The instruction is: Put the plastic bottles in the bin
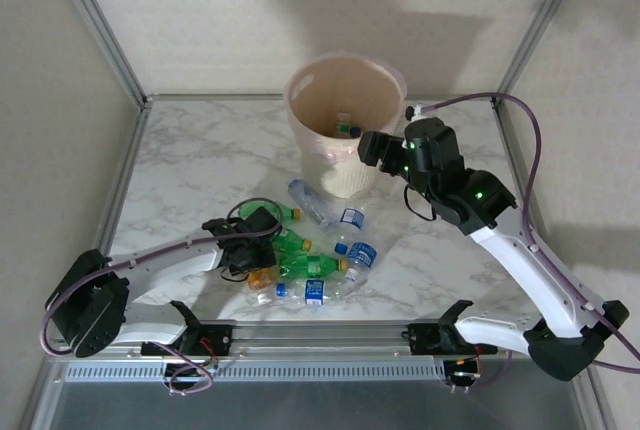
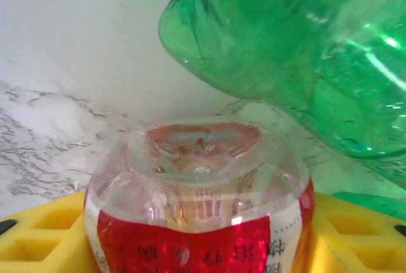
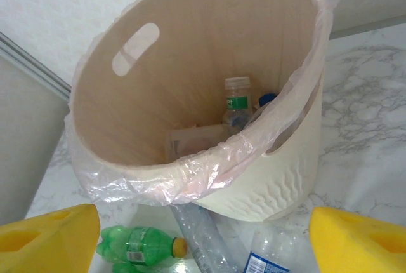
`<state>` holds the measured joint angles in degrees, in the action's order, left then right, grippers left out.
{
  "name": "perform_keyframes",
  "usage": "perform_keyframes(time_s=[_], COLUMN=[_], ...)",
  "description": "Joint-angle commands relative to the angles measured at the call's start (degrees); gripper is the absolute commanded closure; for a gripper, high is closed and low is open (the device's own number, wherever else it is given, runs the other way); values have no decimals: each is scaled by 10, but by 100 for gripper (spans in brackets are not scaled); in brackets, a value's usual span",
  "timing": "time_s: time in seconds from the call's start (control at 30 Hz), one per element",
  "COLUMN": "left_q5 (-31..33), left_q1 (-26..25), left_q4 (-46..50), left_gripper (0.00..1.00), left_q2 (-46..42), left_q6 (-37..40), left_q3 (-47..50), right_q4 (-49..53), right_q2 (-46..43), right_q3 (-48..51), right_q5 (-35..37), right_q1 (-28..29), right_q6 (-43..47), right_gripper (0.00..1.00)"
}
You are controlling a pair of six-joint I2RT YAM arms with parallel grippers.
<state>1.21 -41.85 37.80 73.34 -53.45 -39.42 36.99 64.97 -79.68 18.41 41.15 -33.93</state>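
The bin's rim is higher than my gripper and farther outward. My left gripper should next move up and outward over the bin's opening point(image 1: 338, 102) and let go of the red-labelled bottle.
In the left wrist view a clear bottle with a red label point(image 2: 196, 222) sits base-first between my yellow pads point(image 2: 38, 238), and my left gripper point(image 2: 200, 241) is shut on it. A green bottle point(image 2: 304, 51) lies just above and to the right of it. From above, my left gripper point(image 1: 255, 240) is low in the heap of plastic bottles point(image 1: 315, 265) at the table's front. My right gripper point(image 1: 372, 147) hangs open at the near rim of the bin point(image 1: 300, 100), with nothing between its pads point(image 3: 51, 238). Inside the bin point(image 3: 127, 127) lies a green-labelled bottle point(image 3: 236, 105).
Below the bin on the marble table lie a green bottle point(image 3: 136, 244), a crushed clear bottle point(image 3: 203, 235) and a blue-labelled bottle point(image 3: 273, 257). Clear blue-labelled bottles point(image 1: 350, 218) lie between heap and bin. Metal frame posts point(image 1: 100, 25) and walls close off the table's sides.
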Motion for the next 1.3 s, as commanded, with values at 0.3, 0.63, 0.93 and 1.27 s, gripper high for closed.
perform_keyframes(time_s=[0.3, 0.63, 0.93, 1.27], left_q5=[56, 125, 95, -2], left_q1=[4, 13, 21, 60], left_q4=[118, 206, 158, -42], left_gripper=[50, 50, 49, 48], left_q2=[-39, 17, 182, 262], left_q6=[-15, 25, 63, 23], left_q3=[-145, -490, -840, -835], right_q4=[-18, 51, 82, 88], right_q2=[-49, -34, -46, -79], right_q3=[36, -14, -35, -24], right_q5=[-19, 38, 43, 35], right_q1=[3, -4, -6, -6], right_q6=[-54, -77, -83, -94], right_gripper=[13, 13, 13, 13])
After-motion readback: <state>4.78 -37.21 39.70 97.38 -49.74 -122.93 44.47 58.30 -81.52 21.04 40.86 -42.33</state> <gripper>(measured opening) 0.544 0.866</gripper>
